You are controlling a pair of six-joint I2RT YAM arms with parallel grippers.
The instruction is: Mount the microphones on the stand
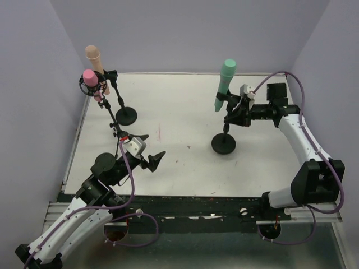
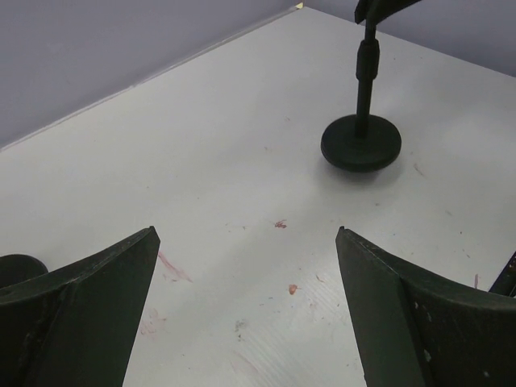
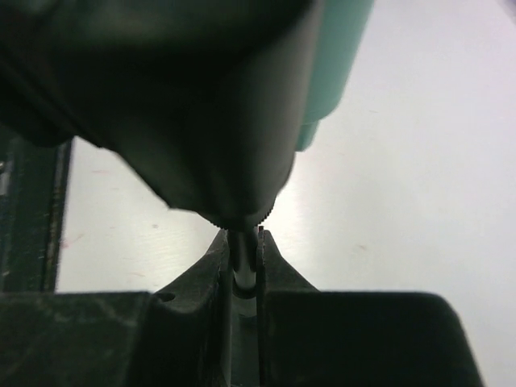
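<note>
I need to move my right gripper to the left in the top view next, then down, and let go of the stand on bare tabletop beside the others, because its clip is filled.
The teal microphone point(image 1: 225, 78) stands tilted in the clip of the right stand point(image 1: 224, 144). My right gripper point(image 1: 230, 115) is shut on that stand's thin pole just under the clip. In the right wrist view the fingers point(image 3: 274, 262) pinch the pole point(image 3: 243, 262) below a knurled knob, with the teal microphone point(image 3: 334, 64) above. The peach microphone point(image 1: 93, 59) and the pink microphone point(image 1: 90, 78) sit in clips on the stands at the far left. My left gripper point(image 1: 155, 144) hangs open over the table's near left, holding nothing point(image 2: 246, 234).
One black round stand base point(image 1: 126, 116) point(image 1: 104, 163) sits on the left of the white table. The right stand's base point(image 2: 360, 143) lies ahead of my left gripper. Purple walls close the back and sides. The table shows faint red marks point(image 2: 280, 223).
</note>
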